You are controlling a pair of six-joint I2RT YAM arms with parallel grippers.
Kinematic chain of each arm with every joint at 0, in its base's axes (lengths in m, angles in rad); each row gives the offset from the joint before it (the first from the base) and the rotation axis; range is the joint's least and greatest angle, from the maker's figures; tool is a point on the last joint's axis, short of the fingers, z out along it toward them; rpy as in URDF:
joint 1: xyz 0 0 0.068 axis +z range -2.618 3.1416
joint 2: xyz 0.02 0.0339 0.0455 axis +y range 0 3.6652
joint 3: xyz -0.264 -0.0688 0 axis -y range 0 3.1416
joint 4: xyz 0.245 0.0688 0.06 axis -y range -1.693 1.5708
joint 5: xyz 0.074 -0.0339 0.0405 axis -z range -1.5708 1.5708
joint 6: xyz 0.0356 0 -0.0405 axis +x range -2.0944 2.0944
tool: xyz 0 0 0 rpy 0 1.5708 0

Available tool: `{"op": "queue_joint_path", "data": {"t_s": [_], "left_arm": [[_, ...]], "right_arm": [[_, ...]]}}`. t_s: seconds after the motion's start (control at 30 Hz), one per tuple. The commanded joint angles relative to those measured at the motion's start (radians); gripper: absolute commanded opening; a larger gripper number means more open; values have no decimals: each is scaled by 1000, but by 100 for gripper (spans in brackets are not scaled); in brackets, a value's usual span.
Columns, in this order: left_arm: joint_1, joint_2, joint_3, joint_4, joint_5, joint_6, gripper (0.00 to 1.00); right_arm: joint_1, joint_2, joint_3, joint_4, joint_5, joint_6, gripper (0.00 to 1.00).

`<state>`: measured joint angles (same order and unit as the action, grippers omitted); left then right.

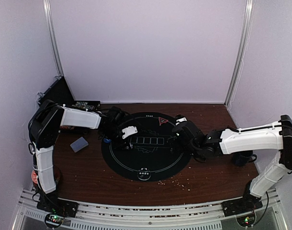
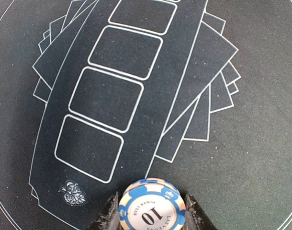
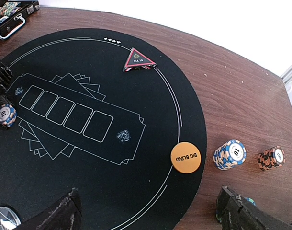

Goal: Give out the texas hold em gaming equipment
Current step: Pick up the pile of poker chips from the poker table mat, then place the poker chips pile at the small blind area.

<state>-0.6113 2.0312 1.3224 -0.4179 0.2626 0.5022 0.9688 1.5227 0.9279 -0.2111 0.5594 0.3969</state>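
Observation:
The mat's rim beside the blue button is outward and to the left of my left gripper in the top view. I need to carry the stack of chips there, clear of the card boxes.
My left gripper (image 2: 151, 218) is shut on a short stack of blue-and-peach poker chips (image 2: 151, 206) marked 10, held low over the black round mat (image 2: 251, 143) beside the printed card boxes. It also shows at the left edge of the right wrist view (image 3: 5, 115). My right gripper (image 3: 148, 218) is open and empty above the mat's right side. Ahead of it lie an orange BIG BLIND button (image 3: 185, 157), a blue-and-peach chip stack (image 3: 230, 154) and an orange-and-black chip stack (image 3: 271, 158) on the wood. A red triangle marker (image 3: 138, 59) stands at the mat's far edge.
A grey-blue card deck (image 1: 79, 144) lies on the table left of the mat (image 1: 160, 158). An open chip case (image 3: 12, 12) sits at the back left. A dark mug (image 1: 242, 158) stands under my right arm. A red-topped can (image 1: 36, 177) is by the left base.

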Motion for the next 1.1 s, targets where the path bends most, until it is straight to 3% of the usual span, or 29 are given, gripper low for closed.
{"op": "queue_joint_path", "data": {"t_s": [0.0,0.67,1.07], "left_arm": [[4,-5,3,-19,-91,-14,6],[181,136,340,-101,-63,-28,6],[254,148,324,-116,-59,-78,6]], "right_arm": [[-2,-33,-15,3,31,11,100],[-1,-22,-15,3,39,14,100],[-2,-20,-14,1,43,16,100]]}}
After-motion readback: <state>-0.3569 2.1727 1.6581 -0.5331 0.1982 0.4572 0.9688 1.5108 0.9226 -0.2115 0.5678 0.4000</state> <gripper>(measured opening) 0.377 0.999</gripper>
